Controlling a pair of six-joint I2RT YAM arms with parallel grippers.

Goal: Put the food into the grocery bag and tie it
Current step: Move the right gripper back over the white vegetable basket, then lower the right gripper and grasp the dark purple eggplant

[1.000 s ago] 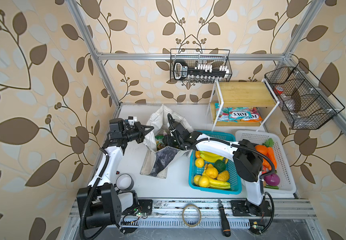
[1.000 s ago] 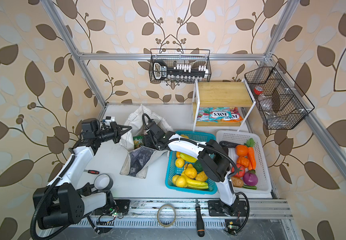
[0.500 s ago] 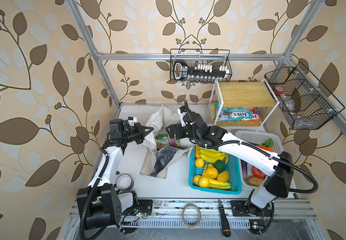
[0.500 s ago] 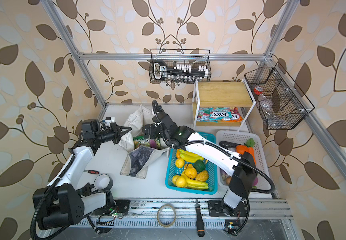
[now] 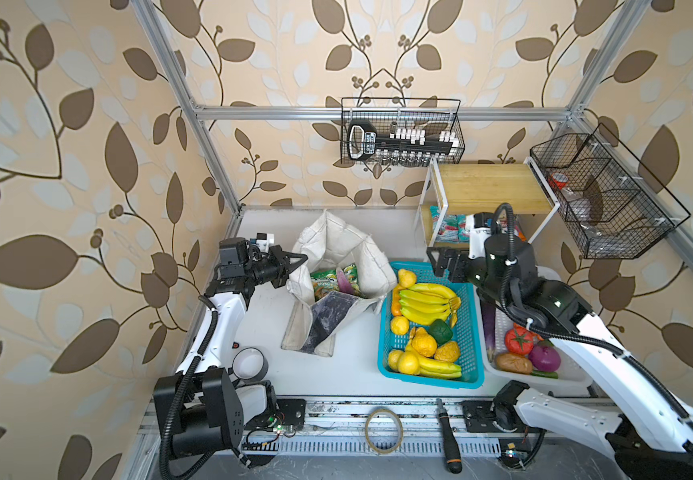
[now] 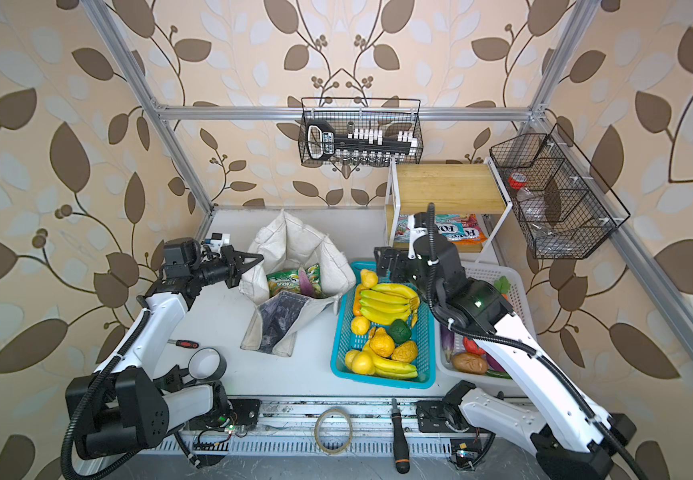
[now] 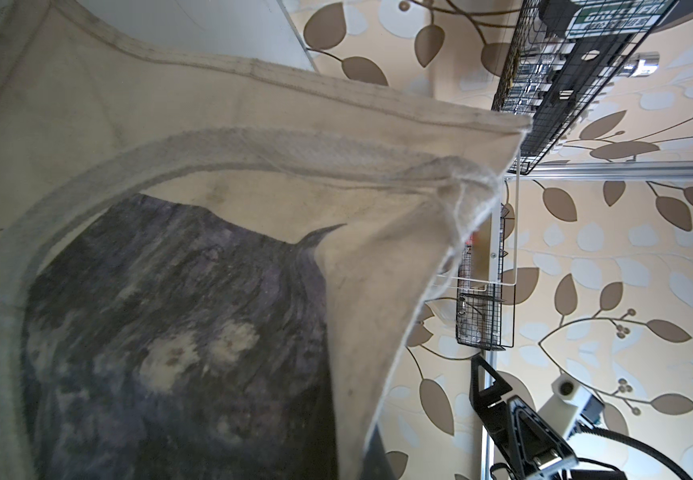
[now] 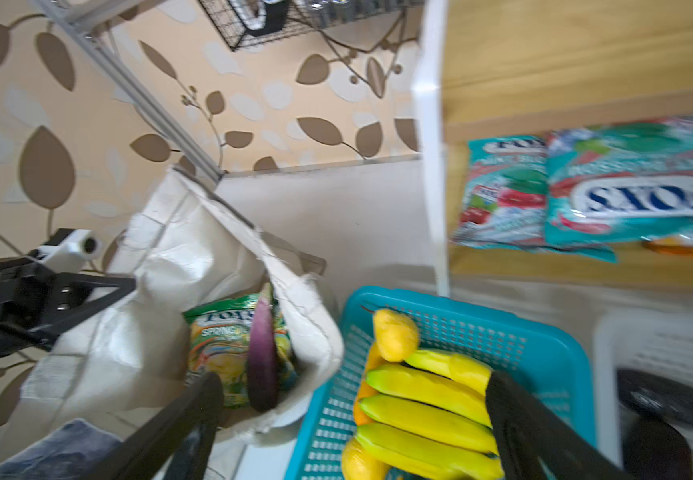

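Note:
My right gripper should swing past the blue basket and go down onto the dark purple eggplant's far end (image 5: 487, 309), because that end is below it in the white basket (image 5: 577, 376).
The off-white grocery bag (image 5: 338, 249) stands open at the table's middle, its dark panel (image 5: 328, 316) sagging forward. Inside lie a green-and-yellow snack packet (image 5: 326, 282) (image 8: 228, 345) and a purple eggplant (image 5: 344, 278) (image 8: 261, 357). My left gripper (image 5: 303, 258) (image 6: 259, 257) is shut on the bag's left rim; the left wrist view is filled with the bag's fabric (image 7: 211, 249). My right gripper (image 5: 440, 262) (image 8: 355, 382) hangs open and holds nothing, above the far end of the blue basket (image 5: 469, 316). An orange fruit (image 5: 395, 306) lies there beside the bananas. Another eggplant (image 5: 489, 328) lies in the white basket (image 5: 577, 376).
The blue basket holds bananas (image 5: 427, 301) and yellow fruit. Tomato, onion and potato share the white basket. A wooden shelf (image 5: 490, 187) at the back right has FOX'S packets (image 6: 457, 232) under it. A tape roll (image 5: 249, 363) and a screwdriver (image 5: 448, 436) lie at the front.
My right gripper has drawn back out of the bag's mouth to the right, over the blue basket, and opened wide. The eggplant stays in the bag. The left gripper has not moved.

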